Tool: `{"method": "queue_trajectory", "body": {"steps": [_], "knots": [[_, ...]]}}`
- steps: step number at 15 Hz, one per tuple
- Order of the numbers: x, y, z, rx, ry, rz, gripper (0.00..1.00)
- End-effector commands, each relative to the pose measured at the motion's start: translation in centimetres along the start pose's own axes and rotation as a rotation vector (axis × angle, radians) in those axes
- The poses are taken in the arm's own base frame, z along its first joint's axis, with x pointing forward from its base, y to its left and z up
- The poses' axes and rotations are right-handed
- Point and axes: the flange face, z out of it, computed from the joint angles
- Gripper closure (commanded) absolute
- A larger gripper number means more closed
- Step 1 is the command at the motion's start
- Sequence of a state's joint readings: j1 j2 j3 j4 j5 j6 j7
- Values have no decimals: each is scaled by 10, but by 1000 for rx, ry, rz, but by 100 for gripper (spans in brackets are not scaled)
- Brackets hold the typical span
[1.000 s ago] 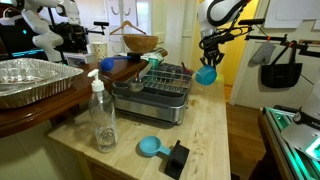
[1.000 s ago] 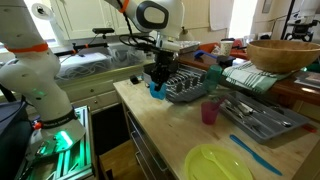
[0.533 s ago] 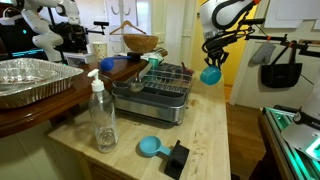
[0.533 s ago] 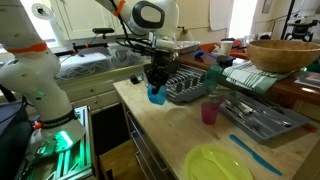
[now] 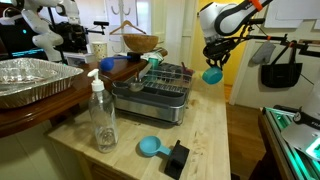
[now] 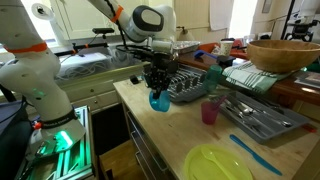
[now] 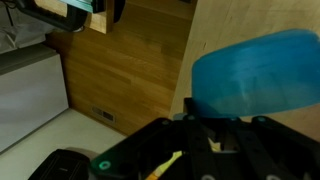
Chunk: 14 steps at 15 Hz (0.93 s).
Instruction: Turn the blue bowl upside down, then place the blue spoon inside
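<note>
My gripper should lower next toward the bare wood between the table's edge and the pink cup and release the bowl's rim, as the bowl still hangs above it.
My gripper is shut on the small light-blue bowl and holds it in the air beside the dish rack, near the table's edge. In the other exterior view the gripper holds the bowl just above the wooden tabletop. In the wrist view the bowl fills the upper right beyond the dark fingers. The blue knife lies flat on the table next to the yellow-green dish. A blue round-headed utensil lies at the table's front in an exterior view.
A dish rack stands on the table. A pink cup, a grey cutlery tray, a clear soap bottle, a foil tray and a brown wooden bowl stand around.
The gripper has carried the blue bowl a little lower and out along the table's edge, away from the rack. Nothing else moved.
</note>
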<state>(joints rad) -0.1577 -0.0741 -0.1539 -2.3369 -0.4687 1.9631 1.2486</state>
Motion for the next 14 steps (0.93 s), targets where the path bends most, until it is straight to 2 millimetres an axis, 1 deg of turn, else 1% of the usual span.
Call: {"method": "queue_trajectory", "body": {"steps": [1, 10, 14], "knots": [[-2, -4, 13, -15, 71, 64, 98], [-7, -17, 33, -68, 176, 128, 98], [-10, -22, 41, -59, 218, 149, 98]]}}
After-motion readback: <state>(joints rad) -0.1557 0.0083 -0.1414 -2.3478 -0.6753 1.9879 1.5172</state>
